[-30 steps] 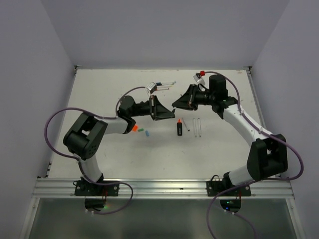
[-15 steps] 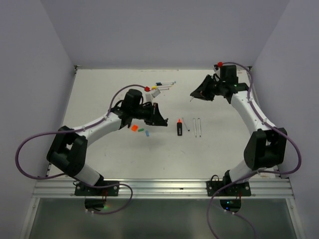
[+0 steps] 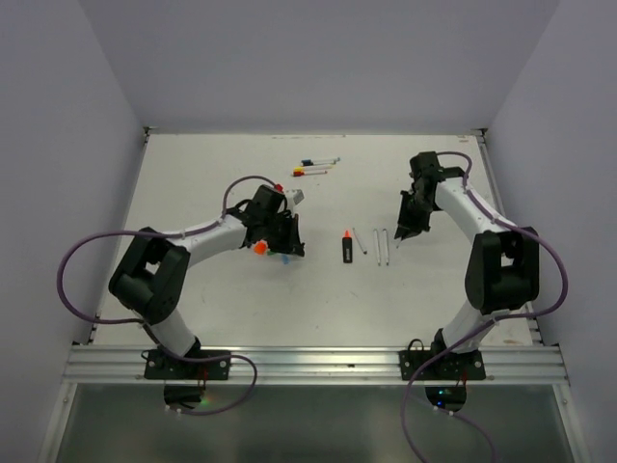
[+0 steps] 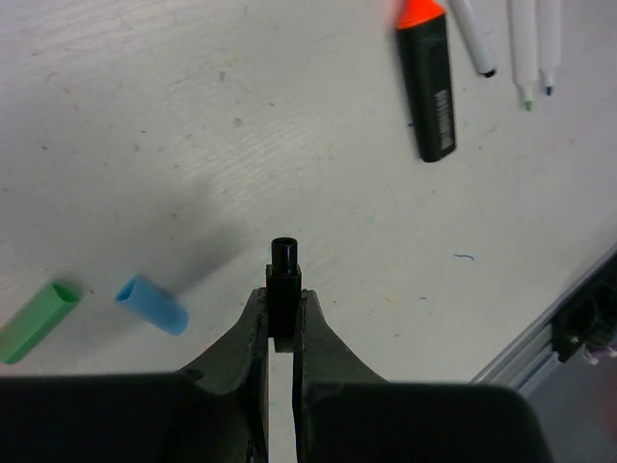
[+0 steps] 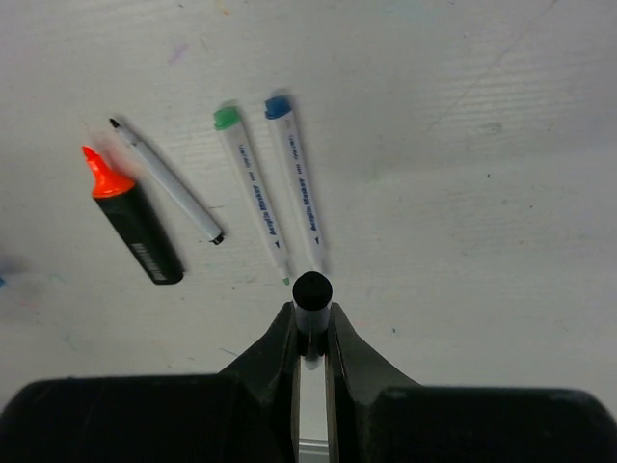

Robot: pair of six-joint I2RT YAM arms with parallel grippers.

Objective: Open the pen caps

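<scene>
My left gripper moves down and left in the top view to the tabletop beside the blue cap next, since loose caps lie below it that way.
My left gripper [image 4: 283, 311] is shut on a small black pen cap [image 4: 283, 280], held just above the table. A blue cap [image 4: 151, 304] and a green cap [image 4: 37, 321] lie loose to its left, and an orange cap [image 3: 259, 247] lies beside the left gripper [image 3: 287, 243]. My right gripper [image 5: 311, 320] is shut on a pale pen with a black end [image 5: 312, 291], seen end on. Beyond it lie a green-ended pen [image 5: 253, 193], a blue-ended pen [image 5: 297, 183], a thin uncapped pen [image 5: 166, 180] and the black highlighter [image 5: 135, 220] with its orange tip bare.
Three capped pens [image 3: 318, 166] lie at the back of the white table [image 3: 193, 174]. The highlighter [image 3: 346, 247] and loose pens [image 3: 382, 245] sit between the two arms. The right gripper [image 3: 400, 235] hangs right of them. A metal rail [image 3: 308, 362] runs along the near edge.
The grippers, close together mid-table a second ago, have pulled apart. The left one went down-left over the loose caps; the right one swung back right, then came down beside the pens.
</scene>
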